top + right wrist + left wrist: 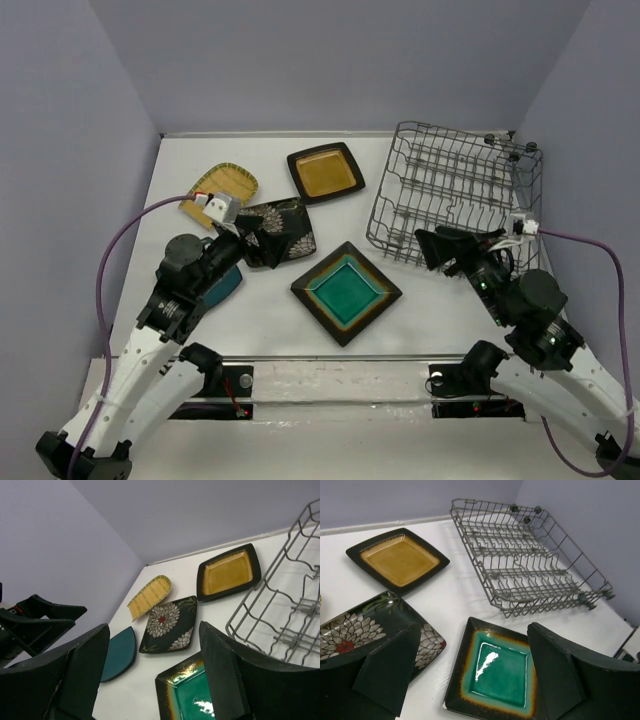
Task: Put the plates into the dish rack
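Note:
I will next bring my left gripper down onto the teal plate's corner (295,288) (447,704) facing the dark teal plate, because that corner is below the gripper.
Five plates lie flat on the white table. The teal plate with brown rim (346,292) is in the middle. The amber plate (325,172) is at the back. The black floral plate (285,230) lies left of centre. The yellow-tan gridded plate (222,187) is at the back left. The plain dark teal plate (222,287) is partly under my left arm. The grey wire dish rack (455,195) stands empty at the back right. My left gripper (252,243) is open high above the brown-rimmed teal plate's left corner. My right gripper (442,248) is open by the rack's front edge.
Lilac walls close in the table on the left, back and right. A white strip (330,375) runs along the near edge between the two arm bases. Purple cables loop from both wrists.

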`<state>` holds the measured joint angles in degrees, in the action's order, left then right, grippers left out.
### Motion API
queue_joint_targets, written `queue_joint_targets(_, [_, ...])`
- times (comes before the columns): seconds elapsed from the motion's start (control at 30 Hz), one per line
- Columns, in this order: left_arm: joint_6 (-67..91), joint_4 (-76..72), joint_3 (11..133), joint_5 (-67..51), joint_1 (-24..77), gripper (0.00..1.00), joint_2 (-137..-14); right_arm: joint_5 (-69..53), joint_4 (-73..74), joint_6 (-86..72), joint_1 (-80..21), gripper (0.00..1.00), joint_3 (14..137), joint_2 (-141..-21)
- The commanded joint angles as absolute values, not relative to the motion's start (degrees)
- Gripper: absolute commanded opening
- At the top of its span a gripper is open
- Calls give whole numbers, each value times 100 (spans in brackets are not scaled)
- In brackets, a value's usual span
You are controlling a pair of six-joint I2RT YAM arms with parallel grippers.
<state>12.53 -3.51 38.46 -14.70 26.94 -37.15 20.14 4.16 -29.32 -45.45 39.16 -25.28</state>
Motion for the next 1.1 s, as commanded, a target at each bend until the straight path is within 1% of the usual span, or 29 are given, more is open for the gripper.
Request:
queue_joint_targets(0.0, [2063, -360, 3912, -1309, 2698, 99, -3639, 2188, 1791, -3594, -4553, 78, 4148, -1795])
queue_joint_targets(0.03, [2283, -369, 3850, -1292, 2698, 99, -3639, 2197, 2167, -3647, -4553, 78, 4175, -1741])
queue_joint_targets(0.07, [2772, -413, 3789, -1266, 2698, 99, -3647, 2215, 2362, -3734, -4553, 78, 4218, -1705])
queue_joint_targets(0.17, [3574, -745, 3376, -1231, 2698, 99, -3447, 2162, 2916, -3840, -4553, 78, 4333, -1757])
queue_joint_targets(0.23, [3882, -835, 3078, -1152, 2698, 99, -3332, 2092, 3040, -3858, -4553, 78, 4307, -1810])
queue_joint_targets(0.33, [4411, -1115, 2674, -1440, 2690, 99, -3252, 2135, 3076, -3850, -4553, 75, 4175, -1916])
queue_joint_targets(0.43, [4666, -1843, 2191, -1827, 2690, 99, -3322, 2206, 3067, -3771, -4553, 75, 4122, -2074])
queue_joint_targets(0.47, [4841, -1793, 2154, -1785, 2698, 99, -3383, 2197, 3076, -3718, -4553, 75, 4113, -2161])
queue_joint_targets(0.5, [4895, -1454, 2145, -1567, 2690, 99, -3523, 2197, 3085, -3726, -4553, 75, 4087, -2188])
queue_joint_targets(0.57, [5070, -1161, 2118, -1433, 2698, 89, -3664, 2188, 3076, -3727, -4553, 75, 4026, -2223])
queue_joint_targets(0.6, [5167, -943, 2092, -1354, 2698, 86, -3726, 2206, 3076, -3727, -4553, 75, 3991, -2232])
queue_joint_targets(0.7, [5404, -757, 1934, -1161, 2742, 85, -4068, 2373, 3015, -3674, -4553, 76, 3841, -2276])
queue_joint_targets(0.73, [5431, -730, 1890, -934, 2786, 85, -4261, 2434, 2997, -3648, -4553, 76, 3823, -2329])
queue_joint_targets(0.93, [5765, -598, 1696, -63, 3436, 85, -4982, 2321, 2909, -3516, -4553, 76, 3876, -2601])
queue_joint_targets(1.0, [5783, -615, 1644, 324, 3603, 85, -5141, 2277, 2874, -3524, -4553, 76, 3797, -2654])
queue_joint_targets(1.07, [5809, -886, 1521, 351, 3673, 83, -5273, 2206, 2761, -3542, -4553, 76, 3675, -2680])
